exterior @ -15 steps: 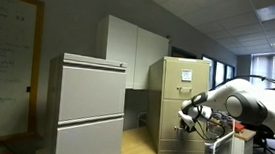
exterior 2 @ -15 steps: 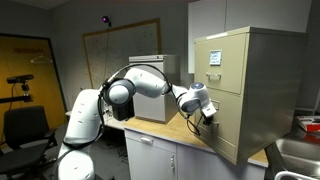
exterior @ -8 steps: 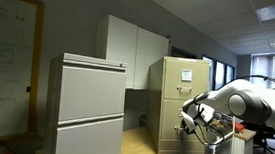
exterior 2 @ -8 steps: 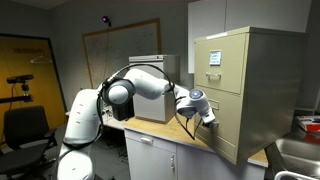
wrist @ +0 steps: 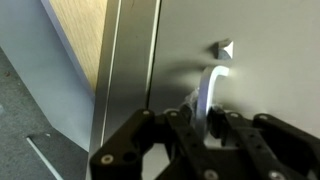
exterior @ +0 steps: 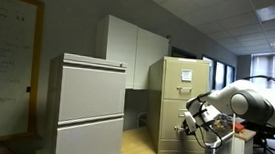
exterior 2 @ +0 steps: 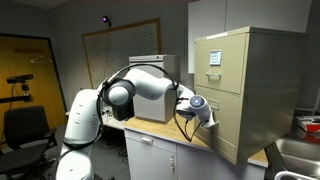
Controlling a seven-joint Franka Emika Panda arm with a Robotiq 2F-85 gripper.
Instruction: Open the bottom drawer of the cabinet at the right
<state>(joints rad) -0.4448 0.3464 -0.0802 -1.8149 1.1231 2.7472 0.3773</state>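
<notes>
My gripper pulls the drawer's metal handle back toward my base and away from the cabinet next, then releases it, since the drawer front still sits flush.
The tall beige-tan filing cabinet stands on a wooden counter and shows in both exterior views. My gripper is pressed against the front of its bottom drawer. In the wrist view the drawer's curved silver handle runs down between my two black fingers. My gripper is shut on the handle. The drawer front looks flush with the cabinet frame.
A wider light-grey two-drawer lateral cabinet stands beside the beige one, with a white wall cupboard behind. The wooden countertop runs under my arm. A sink lies past the cabinet, and an office chair stands by the robot base.
My gripper has moved down and in toward the cabinet front, from a little off it to the bottom drawer's handle. The cabinet and drawers have not moved.
</notes>
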